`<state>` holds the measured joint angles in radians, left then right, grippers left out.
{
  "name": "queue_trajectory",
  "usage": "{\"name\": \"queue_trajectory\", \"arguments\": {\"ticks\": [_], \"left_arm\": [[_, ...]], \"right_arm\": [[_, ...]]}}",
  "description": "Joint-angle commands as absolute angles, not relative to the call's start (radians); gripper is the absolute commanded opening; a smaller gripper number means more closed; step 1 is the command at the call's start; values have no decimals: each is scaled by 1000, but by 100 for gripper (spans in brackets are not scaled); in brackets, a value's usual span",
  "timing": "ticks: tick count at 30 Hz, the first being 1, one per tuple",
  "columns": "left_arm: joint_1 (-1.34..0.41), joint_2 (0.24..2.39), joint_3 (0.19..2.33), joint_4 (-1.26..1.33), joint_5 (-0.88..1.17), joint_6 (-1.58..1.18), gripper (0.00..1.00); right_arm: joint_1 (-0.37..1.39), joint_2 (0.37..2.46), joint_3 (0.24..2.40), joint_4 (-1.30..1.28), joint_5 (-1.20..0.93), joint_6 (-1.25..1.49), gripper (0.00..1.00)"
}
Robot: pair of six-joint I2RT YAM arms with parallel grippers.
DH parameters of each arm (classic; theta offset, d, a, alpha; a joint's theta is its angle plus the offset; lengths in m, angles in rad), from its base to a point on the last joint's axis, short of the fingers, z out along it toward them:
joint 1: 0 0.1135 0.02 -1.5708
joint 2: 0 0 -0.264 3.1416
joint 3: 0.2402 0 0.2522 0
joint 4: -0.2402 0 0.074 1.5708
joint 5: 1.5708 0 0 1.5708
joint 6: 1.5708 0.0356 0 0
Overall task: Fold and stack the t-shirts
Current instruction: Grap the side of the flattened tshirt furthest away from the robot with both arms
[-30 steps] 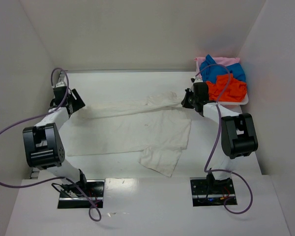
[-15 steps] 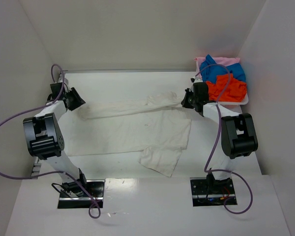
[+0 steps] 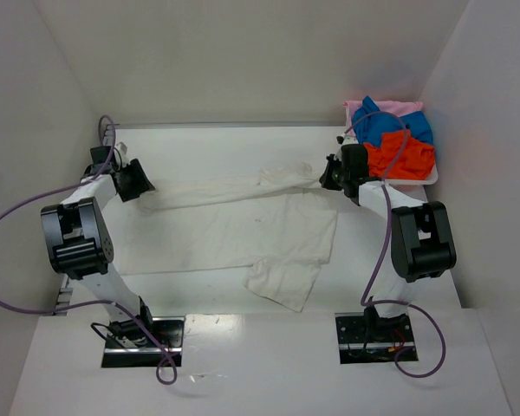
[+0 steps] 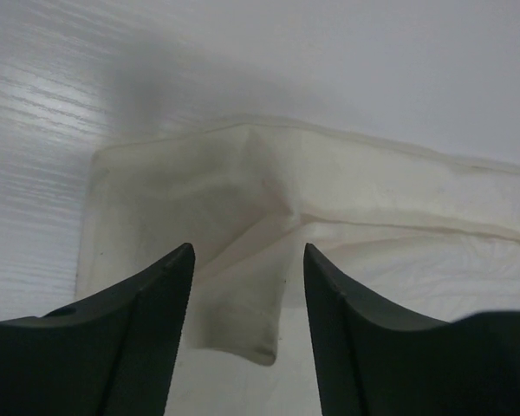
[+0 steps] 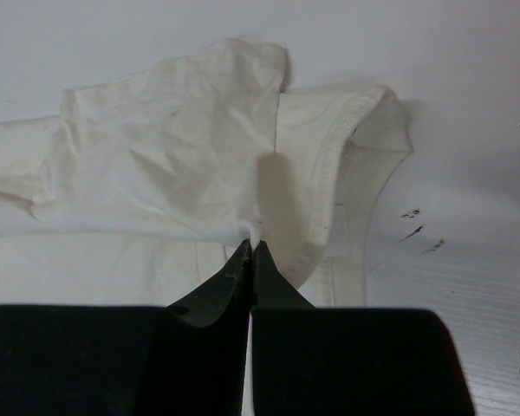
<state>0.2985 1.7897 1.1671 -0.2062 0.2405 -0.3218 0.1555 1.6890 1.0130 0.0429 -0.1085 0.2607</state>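
The fingers of my left gripper reach past the folded corner's tip, so next that gripper will move back slightly and turn a little.
A large off-white t-shirt lies spread across the table, with its far edge pulled into a long band between the two grippers. My left gripper is open at the shirt's far left corner. In the left wrist view its jaws stand apart over a folded corner of the cloth, gripping nothing. My right gripper is shut on the shirt's far right edge. In the right wrist view it pinches a fold of the cloth. Blue, orange-red and pale pink shirts lie heaped at the back right.
The heap of coloured shirts sits in a shallow white tray by the right wall. White walls close in the table on the left, back and right. A loose flap of the shirt hangs toward the near edge.
The left arm's elbow has swung back toward the left wall and its gripper has shifted slightly at the shirt's left corner. The right arm and the shirt have hardly moved.
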Motion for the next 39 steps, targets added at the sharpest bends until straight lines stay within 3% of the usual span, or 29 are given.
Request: {"name": "queue_trajectory", "arguments": {"ticks": [1, 8, 18, 33, 39], "left_arm": [[299, 1700, 1200, -265, 220, -253, 63], [299, 1641, 1200, -330, 149, -190, 66], [299, 1651, 1166, -330, 138, -170, 58], [299, 1658, 1135, -311, 270, -109, 60], [278, 1678, 1135, -311, 235, -100, 50]], "right_arm": [[163, 1638, 1008, 71, -80, 256, 0], [163, 1638, 1017, 71, -91, 256, 0], [163, 1638, 1017, 80, -91, 256, 0], [163, 1647, 1017, 80, -91, 256, 0], [163, 1657, 1017, 80, -91, 256, 0]]}}
